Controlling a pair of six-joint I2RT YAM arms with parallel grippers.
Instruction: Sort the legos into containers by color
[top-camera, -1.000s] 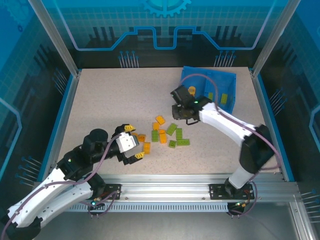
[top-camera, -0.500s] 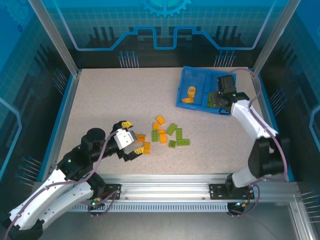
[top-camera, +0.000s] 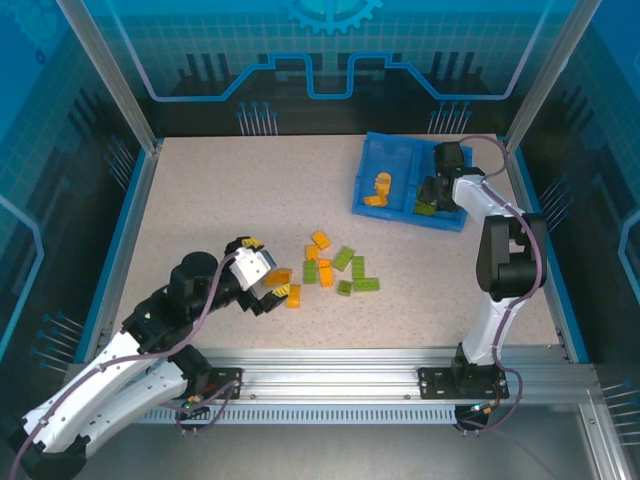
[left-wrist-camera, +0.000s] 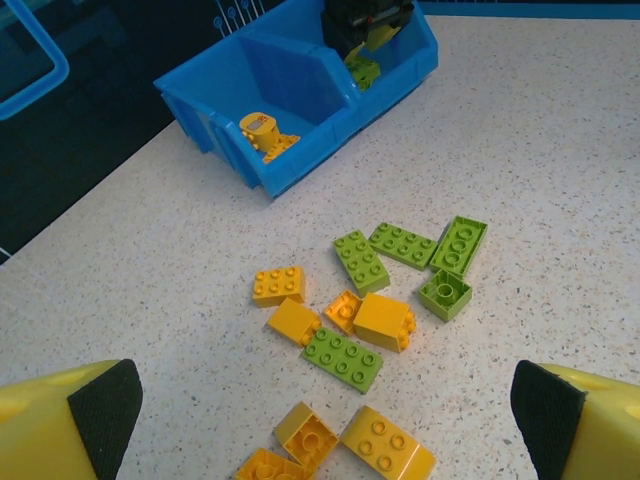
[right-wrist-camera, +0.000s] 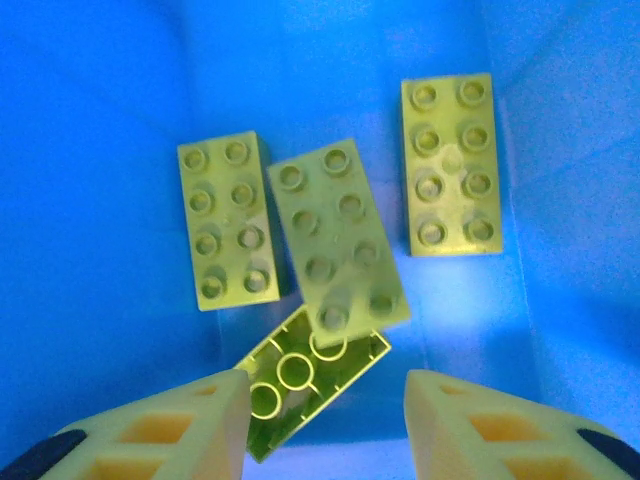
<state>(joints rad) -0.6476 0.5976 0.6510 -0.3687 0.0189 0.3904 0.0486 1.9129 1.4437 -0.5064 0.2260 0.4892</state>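
The pile's farthest orange lego (left-wrist-camera: 279, 286) has bare tabletop by it that leaves room for my fingers, so my left gripper will next move outward and down onto it.
The blue tray (top-camera: 372, 143) sits at the back right. Its left compartment holds orange legos (top-camera: 381, 186), which also appear in the left wrist view (left-wrist-camera: 262, 130). My right gripper (top-camera: 431, 196) hangs open over the right compartment. Below it (right-wrist-camera: 325, 425) lie several green legos, one upside down (right-wrist-camera: 290, 395), and a blurred one (right-wrist-camera: 340, 235), just released, is falling above them. A mixed pile of orange and green legos (top-camera: 335, 268) lies mid-table. My left gripper (top-camera: 267, 272) is open beside the pile's left end, with orange legos (left-wrist-camera: 388, 445) beyond its wide-spread fingers (left-wrist-camera: 105, 412).
The tray's middle wall (left-wrist-camera: 335, 80) separates orange from green. Bare speckled tabletop (top-camera: 220, 200) spreads left and behind the pile. Metal frame rails (top-camera: 330, 375) run along the near edge.
My right arm swung from the pile to the tray and now stands open over the right compartment. My left gripper edged toward the back, beside the nearest orange legos.
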